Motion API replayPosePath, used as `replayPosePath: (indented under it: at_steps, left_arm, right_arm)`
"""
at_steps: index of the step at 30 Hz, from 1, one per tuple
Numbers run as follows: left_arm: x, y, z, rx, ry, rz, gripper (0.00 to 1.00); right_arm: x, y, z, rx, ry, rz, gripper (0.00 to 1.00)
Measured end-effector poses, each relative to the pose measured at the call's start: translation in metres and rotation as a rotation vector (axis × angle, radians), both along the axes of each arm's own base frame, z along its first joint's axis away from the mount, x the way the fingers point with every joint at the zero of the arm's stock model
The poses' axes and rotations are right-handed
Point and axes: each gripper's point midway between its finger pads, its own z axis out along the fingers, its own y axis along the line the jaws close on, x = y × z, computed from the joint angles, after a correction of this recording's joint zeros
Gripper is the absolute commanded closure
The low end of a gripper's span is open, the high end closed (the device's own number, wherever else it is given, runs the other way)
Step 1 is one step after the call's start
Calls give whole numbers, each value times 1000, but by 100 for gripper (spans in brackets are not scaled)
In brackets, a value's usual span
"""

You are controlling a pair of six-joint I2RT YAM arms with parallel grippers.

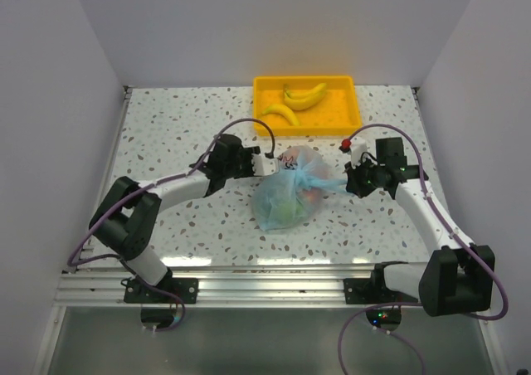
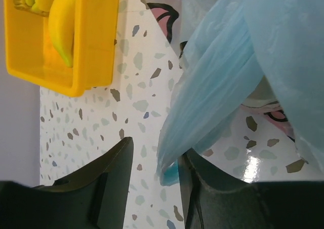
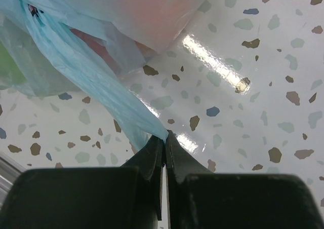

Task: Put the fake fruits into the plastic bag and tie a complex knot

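Observation:
Only the end of the handle reaches between my fingers, so I will lower my left gripper toward the bag next and bring its open fingers farther over the loose handle point(image 1: 270, 168) point(image 2: 172, 153).
The light-blue plastic bag point(image 1: 286, 199) lies at mid-table with fake fruits inside; a green one point(image 1: 286, 216) and an orange one point(image 1: 309, 197) show through the film. My right gripper point(image 1: 349, 182) is shut on a bag handle, which is stretched out to the right; in the right wrist view the gripper point(image 3: 164, 137) pinches the twisted handle strip point(image 3: 91, 72). My left gripper point(image 1: 267, 163) is at the bag's upper left. In the left wrist view the gripper point(image 2: 154, 163) is open, with the other handle point(image 2: 212, 97) hanging between the jaws against the right finger. I cannot make out a knot.
The yellow tray point(image 1: 348, 101) stands at the back of the table with three bananas point(image 1: 303, 97) in it; its corner also shows in the left wrist view point(image 2: 91, 46). A small red object point(image 1: 344, 145) sits by the right wrist. White walls enclose the table.

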Motion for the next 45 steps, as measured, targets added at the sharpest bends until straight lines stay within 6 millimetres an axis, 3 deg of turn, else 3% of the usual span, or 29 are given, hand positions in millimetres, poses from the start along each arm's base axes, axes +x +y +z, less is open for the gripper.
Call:
replayPosePath:
  at_steps: [5,8,12,21,26,34,45]
  left_arm:
    - [2,-6,-30,47,20,-11,56]
    - [9,0,-48,88,21,18,69]
    - [20,2,-59,131,-3,45,100]
    - [36,3,-47,141,-100,59,100]
    - [36,21,-40,125,-108,38,100]
    - [36,54,-3,63,-169,-9,100]
    - [32,75,13,13,-165,-52,100]
  right_arm:
    - [0,1,0,4,1,4,100]
    - [0,1,0,3,-1,5,100]
    - [6,-4,1,-22,-25,-16,100]
    - [33,-27,4,-124,-133,-122,100]
    - [38,-25,2,-117,-166,-118,100]
    - [51,-18,13,-61,-236,-65,100]
    - [59,-22,18,-11,-257,-15,100]
